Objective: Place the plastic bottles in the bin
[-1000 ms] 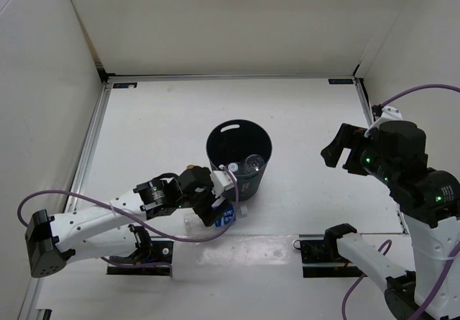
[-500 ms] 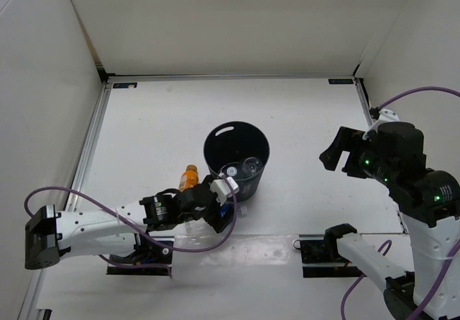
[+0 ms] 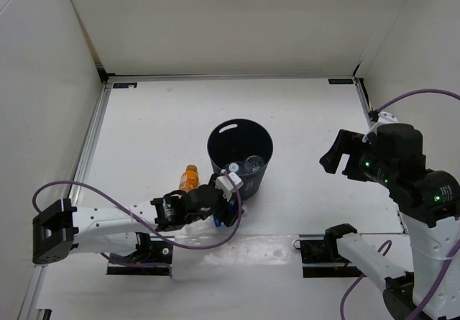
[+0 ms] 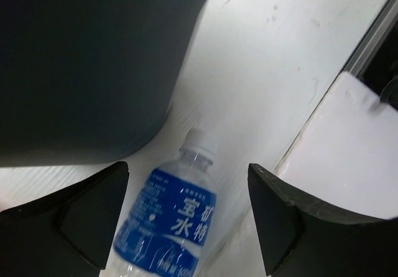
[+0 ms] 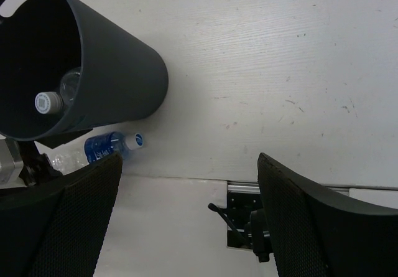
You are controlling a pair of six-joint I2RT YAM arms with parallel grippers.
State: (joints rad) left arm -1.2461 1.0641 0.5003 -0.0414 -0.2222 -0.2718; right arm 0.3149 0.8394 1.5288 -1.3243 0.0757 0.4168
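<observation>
My left gripper is above the bottle's blue label (image 3: 218, 221) (image 4: 165, 224), with its finger gap in line with it. It will next move down and slightly back to close around it.
The dark bin (image 3: 240, 142) stands mid-table; two clear bottles (image 3: 246, 165) lie inside it, also seen in the right wrist view (image 5: 62, 90). The blue-label bottle (image 4: 174, 218) lies on the table against the bin's near side (image 4: 93, 59), cap pointing right. My left gripper (image 4: 186, 221) is open and low, its fingers (image 4: 81, 218) still above this bottle without touching it; in the top view it (image 3: 224, 206) sits at the bin's near foot. The orange bottle (image 3: 188, 177) lies left of the bin. My right gripper (image 3: 343, 154) is open, empty and raised at the right.
The bin (image 5: 93, 71) and blue-label bottle (image 5: 109, 147) also show in the right wrist view. A seam and a black mounting plate (image 5: 249, 218) run along the near table edge. White walls close in the table's left, far and right sides.
My left gripper has shifted a little to the right over the blue-label bottle. The orange bottle has come into view. The right arm has barely moved.
</observation>
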